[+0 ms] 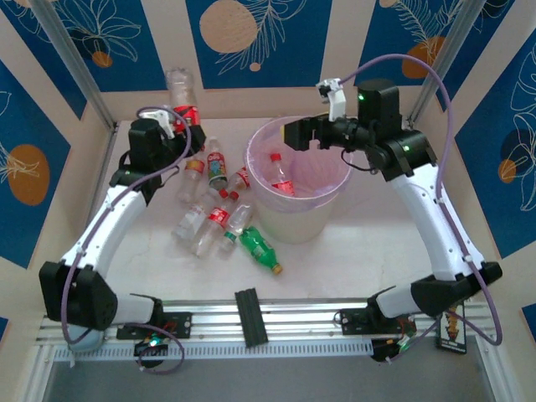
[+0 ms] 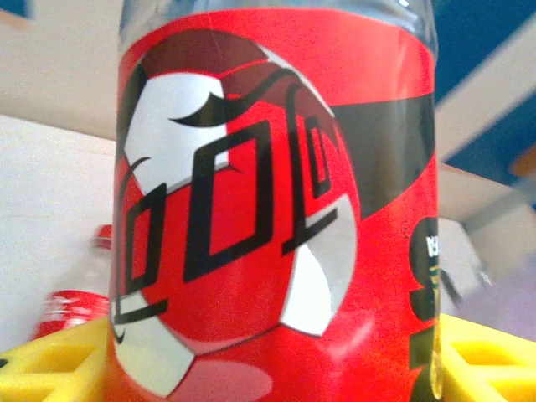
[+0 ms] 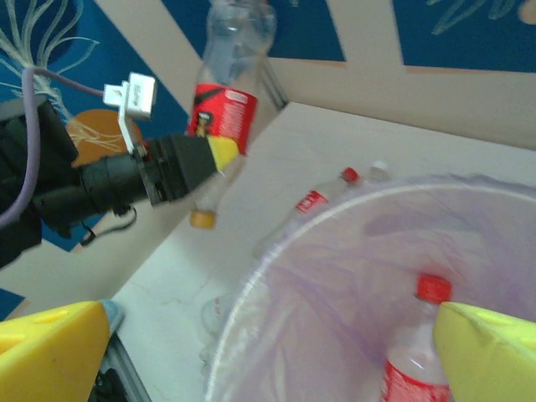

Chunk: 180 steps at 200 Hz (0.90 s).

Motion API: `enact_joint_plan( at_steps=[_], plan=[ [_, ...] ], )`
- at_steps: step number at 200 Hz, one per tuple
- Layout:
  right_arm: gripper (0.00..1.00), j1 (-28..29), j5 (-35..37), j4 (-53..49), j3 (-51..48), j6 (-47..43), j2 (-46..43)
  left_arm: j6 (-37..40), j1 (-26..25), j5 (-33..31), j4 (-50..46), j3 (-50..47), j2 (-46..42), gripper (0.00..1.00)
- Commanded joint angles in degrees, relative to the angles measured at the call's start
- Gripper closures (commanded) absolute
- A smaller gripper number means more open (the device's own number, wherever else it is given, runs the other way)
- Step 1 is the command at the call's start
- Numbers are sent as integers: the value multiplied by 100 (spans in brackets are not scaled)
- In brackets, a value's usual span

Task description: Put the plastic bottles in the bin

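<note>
I will next move my right gripper over the bin's rim toward the left gripper, onto the bottle's raised base end (image 1: pixel 178 78) (image 3: pixel 242 17), because the other gripper's fingers cover only the label.
My left gripper (image 1: pixel 182 124) is shut on a clear plastic bottle with a red label (image 1: pixel 186 107) at the back left, its yellow pads (image 3: pixel 219 155) on the label. That label (image 2: pixel 276 209) fills the space between the pads in the left wrist view. The bottle (image 3: pixel 226 92) is tilted, base up. My right gripper (image 1: pixel 293 134) hangs open over the bin (image 1: pixel 255 167), a cream bucket with a lilac bag (image 3: pixel 335 276). One red-capped bottle (image 1: pixel 280 174) stands inside it (image 3: pixel 414 360). Several clear bottles (image 1: pixel 216 216) and a green one (image 1: pixel 258 249) lie left of the bin.
The bottles on the table lie between the left arm and the bin, one (image 3: pixel 314 205) close to the bin's rim. Blue and cream walls close off the back and sides. A metal rail (image 1: pixel 251 322) with both arm bases runs along the near edge.
</note>
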Motion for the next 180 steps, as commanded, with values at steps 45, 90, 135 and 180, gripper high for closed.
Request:
enact_joint_plan(
  at_steps=[45,90,135,180],
  plan=[
    [1,704,-462,284,1665,636,1472,310,-1081,345,637,-633,-896,73],
    [0,763,-544,158,2820,1001,2625,584,-1517,628,650,-776,-1019,82],
    [4,781,-629,-47,3652,1202,3395,801,-1693,773,561,-723,-1069,91],
    [6,785,-753,-190,4043,1305,3801,845,-1725,783,587,-700,-1079,92]
  ],
)
